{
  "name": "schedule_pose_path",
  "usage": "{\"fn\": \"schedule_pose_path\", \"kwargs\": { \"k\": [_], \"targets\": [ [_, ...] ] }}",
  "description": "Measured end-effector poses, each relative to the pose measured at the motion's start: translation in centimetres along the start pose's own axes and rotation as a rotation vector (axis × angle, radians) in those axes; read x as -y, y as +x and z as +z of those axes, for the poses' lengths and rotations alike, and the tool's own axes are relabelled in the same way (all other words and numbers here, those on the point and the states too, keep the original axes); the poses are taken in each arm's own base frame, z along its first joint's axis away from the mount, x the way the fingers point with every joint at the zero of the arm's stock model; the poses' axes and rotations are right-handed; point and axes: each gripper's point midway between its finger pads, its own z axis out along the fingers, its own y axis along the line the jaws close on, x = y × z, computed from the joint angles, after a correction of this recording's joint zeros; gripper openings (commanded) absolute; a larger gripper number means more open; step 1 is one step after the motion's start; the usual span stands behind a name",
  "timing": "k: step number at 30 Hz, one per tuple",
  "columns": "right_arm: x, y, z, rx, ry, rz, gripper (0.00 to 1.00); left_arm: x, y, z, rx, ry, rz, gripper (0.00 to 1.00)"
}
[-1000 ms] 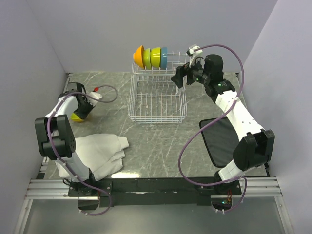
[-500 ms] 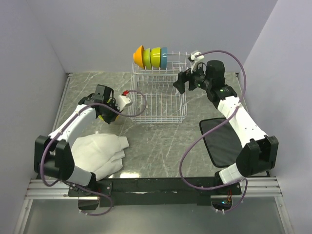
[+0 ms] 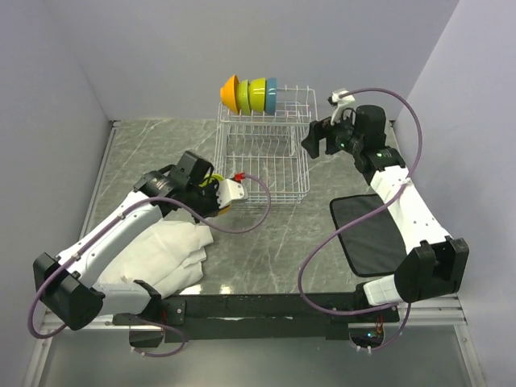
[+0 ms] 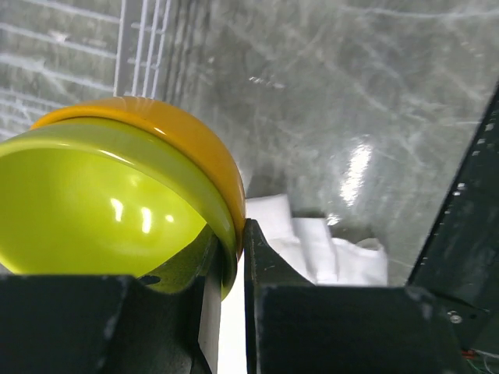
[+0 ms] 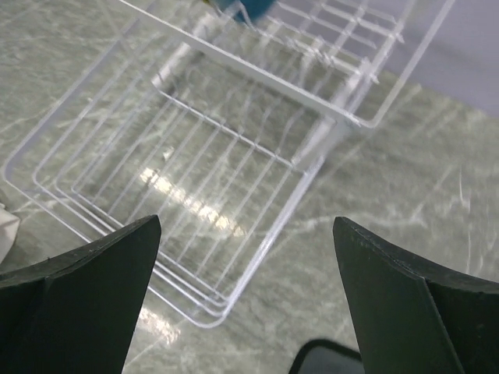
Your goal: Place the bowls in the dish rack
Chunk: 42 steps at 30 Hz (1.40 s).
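The patch of tabletop before the rack is clear, so the left gripper next needs to go back, to the right in the top view, and down to that patch.
My left gripper (image 4: 231, 234) is shut on the rim of a lime bowl (image 4: 86, 210) nested inside an orange bowl (image 4: 183, 136). In the top view this gripper (image 3: 213, 192) holds the pair above the table, by the front left corner of the white wire dish rack (image 3: 262, 173). Several bowls stand on edge in the rack's raised back tier: orange (image 3: 230, 93), lime (image 3: 257, 94), blue (image 3: 272, 93). My right gripper (image 3: 311, 142) hangs open and holds nothing by the rack's right side. Its wrist view looks down on the rack's grid base (image 5: 195, 171) between the spread fingers (image 5: 246, 226).
A crumpled white cloth (image 3: 165, 251) lies at the near left, under my left arm, also visible below the held bowls (image 4: 312, 241). A black mat (image 3: 371, 230) lies at the right. Walls close in the left, back and right.
My left arm has swung from the far left of the table rightward to the rack's front left corner, carrying the nested bowls. The right gripper has drawn back slightly to the right, still open.
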Motion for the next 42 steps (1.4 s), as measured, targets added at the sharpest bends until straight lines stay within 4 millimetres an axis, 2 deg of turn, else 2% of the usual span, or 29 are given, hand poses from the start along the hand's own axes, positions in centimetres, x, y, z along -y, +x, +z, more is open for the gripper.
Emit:
{"fn": "schedule_pose_path", "kwargs": {
  "k": [5, 10, 14, 23, 28, 29, 30, 33, 37, 42],
  "targets": [
    [2.2, 2.3, -0.9, -0.057, 0.063, 0.062, 1.0, 2.2, -2.2, 0.4, 0.027, 0.066, 0.048, 0.05],
    [5.0, 4.3, -2.3, -0.102, 0.133, 0.068, 1.0, 6.8, -4.0, 3.2, 0.007, 0.183, 0.183, 0.05],
    [6.0, 5.5, -4.2, -0.115, 0.168, 0.05, 1.0, 9.8, -4.2, 5.2, -0.029, 0.256, 0.262, 0.05],
    [3.6, 5.1, -7.8, -0.066, 0.127, -0.072, 1.0, 11.4, -2.9, 10.2, -0.165, 0.346, 0.271, 0.06],
    [2.3, 6.1, -9.1, -0.076, 0.09, -0.137, 1.0, 12.3, -3.0, 12.5, -0.195, 0.367, 0.292, 0.08],
    [2.2, 6.2, -9.2, -0.079, 0.085, -0.141, 1.0, 12.5, -3.1, 12.7, -0.194, 0.37, 0.298, 0.09],
    [2.0, 6.3, -9.4, -0.082, 0.079, -0.15, 1.0, 12.6, -3.4, 13.0, -0.194, 0.367, 0.301, 0.19],
    [2.0, 6.2, -9.6, -0.079, 0.076, -0.174, 1.0, 12.8, -4.3, 13.2, -0.18, 0.363, 0.299, 0.37],
    [2.5, 6.6, -9.8, -0.092, 0.084, -0.184, 1.0, 12.8, -5.9, 13.3, -0.145, 0.364, 0.28, 0.46],
    [2.9, 7.3, -9.5, -0.114, 0.074, -0.186, 1.0, 13.4, -6.3, 13.4, -0.139, 0.366, 0.285, 0.53]
  ]
}}
